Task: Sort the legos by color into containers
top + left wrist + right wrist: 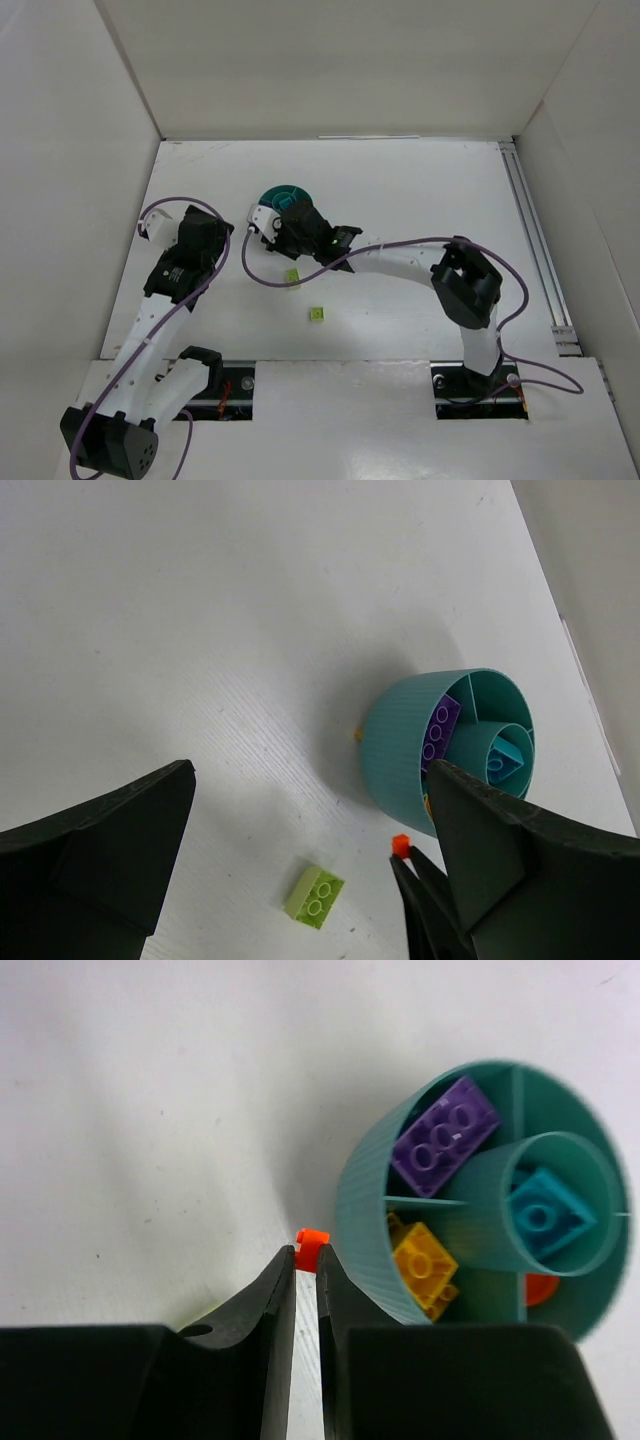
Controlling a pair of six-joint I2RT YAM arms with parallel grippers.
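Observation:
The right gripper rises over the dish's side and outward next. It then releases above the dish's wedge holding the rounded orange-red piece (pixel 540 1288), whose color matches the tiny brick (pixel 311 1248).
The round teal dish (pixel 283 194) stands at the table's middle left. Its wedges hold purple bricks (pixel 445 1135), yellow bricks (pixel 425 1260) and a rounded orange-red piece (pixel 540 1288). A teal brick (pixel 545 1215) lies in the central well. My right gripper (pixel 307 1256) is shut on a tiny orange-red brick (pixel 311 1248), just outside the dish wall (pixel 365 1200) and low over the table. This brick also shows in the left wrist view (pixel 401 845). My left gripper (pixel 310 780) is wide open and empty, left of the dish. A lime brick (pixel 313 896) lies below it.
Two lime bricks lie on the table in front of the dish, one close (pixel 292 276) and one nearer the arms (pixel 317 314). White walls enclose the table on the left, back and right. A metal rail (pixel 535 250) runs along the right edge.

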